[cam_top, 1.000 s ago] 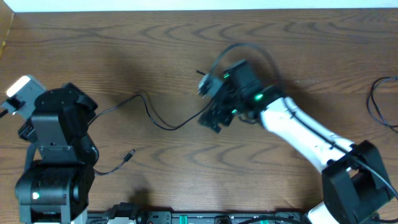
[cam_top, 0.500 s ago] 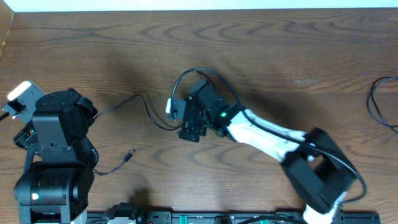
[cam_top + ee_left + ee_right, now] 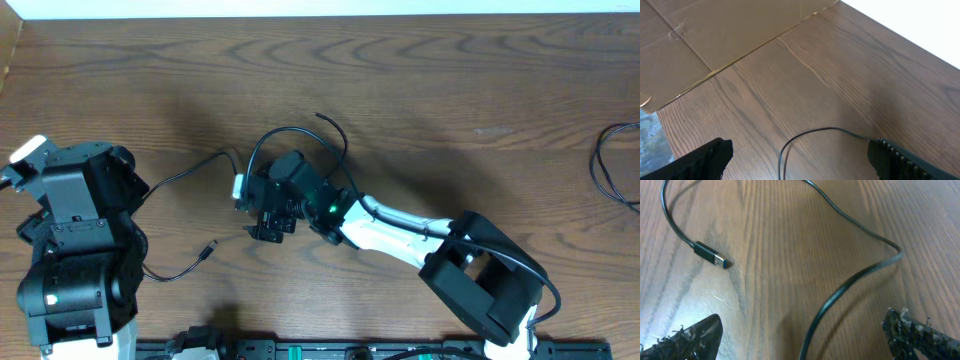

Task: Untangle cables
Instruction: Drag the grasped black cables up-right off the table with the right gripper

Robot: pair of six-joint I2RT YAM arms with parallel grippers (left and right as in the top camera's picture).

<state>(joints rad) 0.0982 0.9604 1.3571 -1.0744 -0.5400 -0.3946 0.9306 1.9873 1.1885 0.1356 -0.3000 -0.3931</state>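
My right gripper moves down onto the part of the cable near its bend (image 3: 813,330) next and closes, since the black cable already runs between its open fingers.
A thin black cable (image 3: 225,155) runs from beside the left arm to a bend under my right gripper (image 3: 264,216). A second stretch ends in a small USB plug (image 3: 208,247). In the right wrist view the jaws (image 3: 805,340) are open. The cable (image 3: 850,282) lies on the table between them and the plug (image 3: 710,254) lies further off. My left gripper (image 3: 802,160) is open above a curve of black cable (image 3: 810,132). Another black cable (image 3: 603,165) loops at the right edge. No white cord shows.
A black lead (image 3: 300,132) fixed to the right wrist arcs above that gripper. Flat cardboard (image 3: 715,35) lies beyond the table's left edge. The arm bases (image 3: 75,290) stand at the front left and front right. A black rail (image 3: 300,350) runs along the front edge.
My right arm has swung left across the table, from right of centre to left of centre, and its open gripper now sits over the cable's bend. The left arm shifted slightly.
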